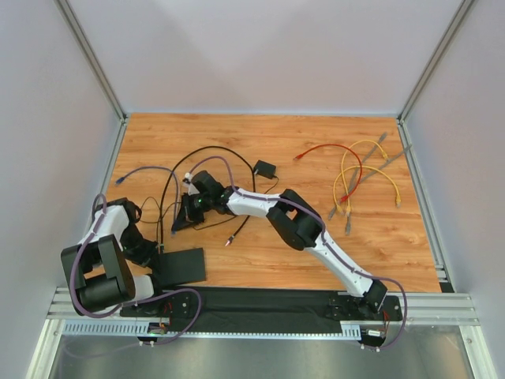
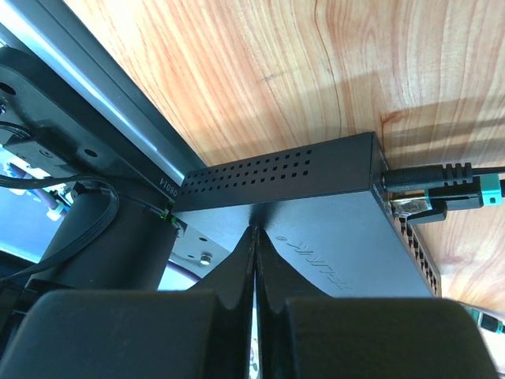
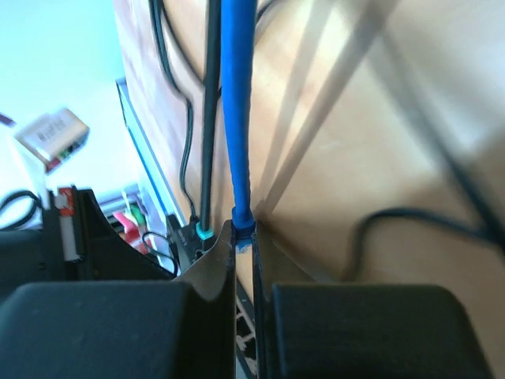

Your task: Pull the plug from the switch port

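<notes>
My right gripper rises next, carries the blue plug (image 3: pixel 243 215) over to the red and yellow cables and lets go from higher up than it is now, since the plug is clear of the box.
The switch port (image 1: pixel 180 266) is a flat black box at the near left of the table. My left gripper (image 1: pixel 160 251) is shut, with its closed tips (image 2: pixel 254 233) pressed on the box's top (image 2: pixel 316 237). A teal-booted plug (image 2: pixel 489 189) and a black cord (image 2: pixel 434 174) sit in its socket edge. My right gripper (image 1: pixel 183 215) is shut on a blue plug (image 3: pixel 243 215). The blue cable (image 3: pixel 235 95) runs away from the tips. The socket row (image 3: pixel 245 332) shows between the right gripper's fingers, apart from the blue plug.
A small black adapter (image 1: pixel 264 168) with a thin black cord lies mid-table. Red (image 1: pixel 327 150), yellow (image 1: pixel 371 170) and grey (image 1: pixel 394 154) cables lie at the far right. A metal rail (image 1: pixel 260 304) runs along the near edge. Grey walls enclose the table.
</notes>
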You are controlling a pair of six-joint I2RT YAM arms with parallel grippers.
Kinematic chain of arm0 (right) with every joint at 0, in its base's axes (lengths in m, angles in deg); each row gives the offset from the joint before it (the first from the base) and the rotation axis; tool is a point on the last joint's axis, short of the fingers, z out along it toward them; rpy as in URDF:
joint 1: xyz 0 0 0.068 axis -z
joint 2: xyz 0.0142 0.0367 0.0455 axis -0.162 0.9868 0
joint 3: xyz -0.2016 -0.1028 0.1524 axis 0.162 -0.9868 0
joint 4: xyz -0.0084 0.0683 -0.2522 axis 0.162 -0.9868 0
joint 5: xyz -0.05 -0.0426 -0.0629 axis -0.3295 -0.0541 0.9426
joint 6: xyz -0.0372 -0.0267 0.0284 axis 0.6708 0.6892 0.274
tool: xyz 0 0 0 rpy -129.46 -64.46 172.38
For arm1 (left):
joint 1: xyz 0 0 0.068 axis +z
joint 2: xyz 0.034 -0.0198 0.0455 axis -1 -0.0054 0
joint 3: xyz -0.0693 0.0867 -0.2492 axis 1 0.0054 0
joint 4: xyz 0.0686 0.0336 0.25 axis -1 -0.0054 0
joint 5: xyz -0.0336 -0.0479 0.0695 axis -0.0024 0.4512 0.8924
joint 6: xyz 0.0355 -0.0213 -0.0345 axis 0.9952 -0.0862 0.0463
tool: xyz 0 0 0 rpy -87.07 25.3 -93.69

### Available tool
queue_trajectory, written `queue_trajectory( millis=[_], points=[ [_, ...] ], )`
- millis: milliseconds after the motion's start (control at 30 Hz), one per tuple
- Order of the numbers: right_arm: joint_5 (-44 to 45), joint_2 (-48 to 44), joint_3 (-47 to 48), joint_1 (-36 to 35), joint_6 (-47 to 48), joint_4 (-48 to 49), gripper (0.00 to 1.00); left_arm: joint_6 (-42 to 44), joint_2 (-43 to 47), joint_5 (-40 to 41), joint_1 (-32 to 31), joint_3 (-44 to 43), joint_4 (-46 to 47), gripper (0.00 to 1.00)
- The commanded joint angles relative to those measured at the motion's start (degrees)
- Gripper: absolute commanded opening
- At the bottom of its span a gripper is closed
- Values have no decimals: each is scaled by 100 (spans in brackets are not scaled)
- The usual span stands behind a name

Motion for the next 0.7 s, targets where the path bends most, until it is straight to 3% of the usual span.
queue_trajectory(
  millis=[0, 200, 367, 500, 667],
  points=[
    [100, -189, 8, 244, 230, 139, 0, -57, -52, 390, -66, 89, 715, 1],
    [-233, -742, 650, 253, 1313, -1414, 0, 84, 360, 276, -83, -7, 732, 2],
    [-313, -1788, 449, 340, 2182, -2322, 0, 670, 844, -171, -83, -420, 794, 9],
    [-304, -2876, 195, 648, 2237, -2771, 0, 1112, 1423, -1171, -75, -649, 1415, 13],
    [-392, -3889, -553, 1551, 1885, -2763, 0, 1331, 1346, -2157, -83, -746, 1760, 14]
  ],
)
